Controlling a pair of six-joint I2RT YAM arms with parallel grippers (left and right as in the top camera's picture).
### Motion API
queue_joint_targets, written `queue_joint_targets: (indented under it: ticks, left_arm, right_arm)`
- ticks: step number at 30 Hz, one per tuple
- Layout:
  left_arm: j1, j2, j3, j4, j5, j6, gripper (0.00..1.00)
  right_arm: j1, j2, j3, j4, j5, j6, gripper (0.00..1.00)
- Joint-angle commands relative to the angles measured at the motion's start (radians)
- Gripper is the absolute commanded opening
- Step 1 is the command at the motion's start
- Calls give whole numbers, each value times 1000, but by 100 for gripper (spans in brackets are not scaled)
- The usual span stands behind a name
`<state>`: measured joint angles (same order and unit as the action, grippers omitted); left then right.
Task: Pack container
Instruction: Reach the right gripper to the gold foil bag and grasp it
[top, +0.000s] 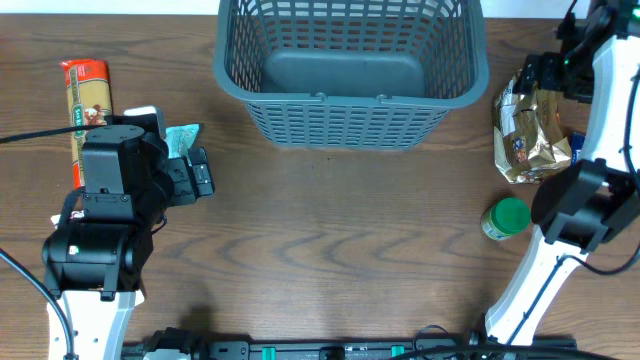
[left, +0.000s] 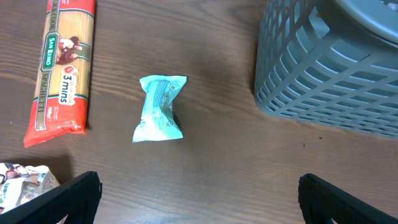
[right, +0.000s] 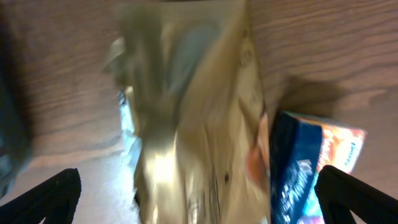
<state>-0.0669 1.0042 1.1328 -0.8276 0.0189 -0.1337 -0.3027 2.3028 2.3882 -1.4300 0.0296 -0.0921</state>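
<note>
I should next lower my right gripper around the far half of the crumpled gold bag to close, as the bag still lies below its spread fingers.
The container (top: 350, 70) is a large grey-blue slotted basket at the back centre, empty inside; its corner (left: 329, 62) shows in the left wrist view. My left gripper (top: 203, 175) stands open over bare wood (left: 199, 205), just short of a small teal packet (left: 160, 109) (top: 185, 138). A long red spaghetti packet (left: 62, 68) (top: 88, 100) lies left of it. My right gripper (top: 540, 72) is open and hovers over a crumpled gold bag (right: 193, 124) (top: 530, 125), which lies between the spread fingers (right: 43, 199). A blue packet (right: 305, 168) lies beside the bag.
A jar with a green lid (top: 505, 218) stands at the right, near the right arm's elbow. Another crinkled packet (left: 22, 180) peeks in at the lower left of the left wrist view. The table is brown wood.
</note>
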Motion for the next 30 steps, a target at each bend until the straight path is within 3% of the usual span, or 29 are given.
queue_joint_targets:
  ticks: [1, 18, 30]
  left_arm:
    - [5, 0, 20, -2, -12, 9, 98]
    - [5, 0, 20, 2, -12, 9, 99]
    - [5, 0, 20, 3, -12, 9, 98]
  right_arm:
    - [-5, 56, 19, 19, 15, -23, 99]
    - [-3, 372, 16, 46, 12, -29, 99]
    - [2, 441, -90, 86, 0, -29, 99]
